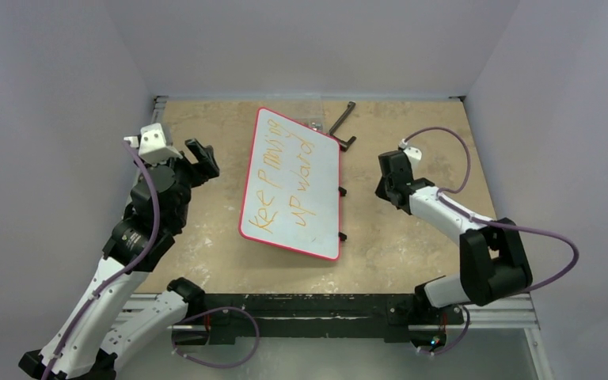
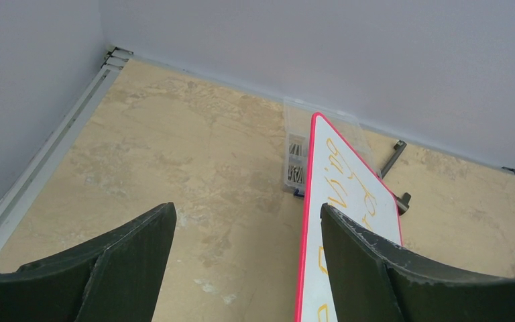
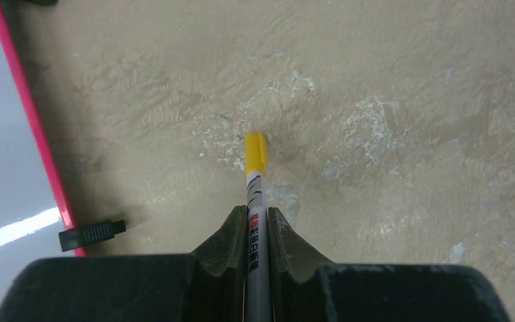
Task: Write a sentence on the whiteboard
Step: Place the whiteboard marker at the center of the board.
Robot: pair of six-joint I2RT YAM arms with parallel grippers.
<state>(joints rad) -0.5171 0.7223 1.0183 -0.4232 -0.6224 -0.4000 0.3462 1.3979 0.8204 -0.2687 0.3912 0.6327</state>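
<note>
Both orange lines are on the board. My right gripper should lower the capped white marker onto the bare tabletop just below it and release the marker.
The whiteboard lies tilted in the middle of the table, red-framed, with black feet on its right edge. The sentence runs along it in two lines of orange lettering. My left gripper hovers left of the board, open and holding nothing. In the left wrist view that gripper frames bare table, and the board's red frame and orange letters pass behind its right finger. My right gripper sits right of the board. In the right wrist view it is shut on a white marker with an orange-yellow cap.
A clear plastic parts box stands behind the board's far end. A black L-shaped tool lies at the back. One black foot juts from the board's frame beside my right gripper. Grey walls close in three sides.
</note>
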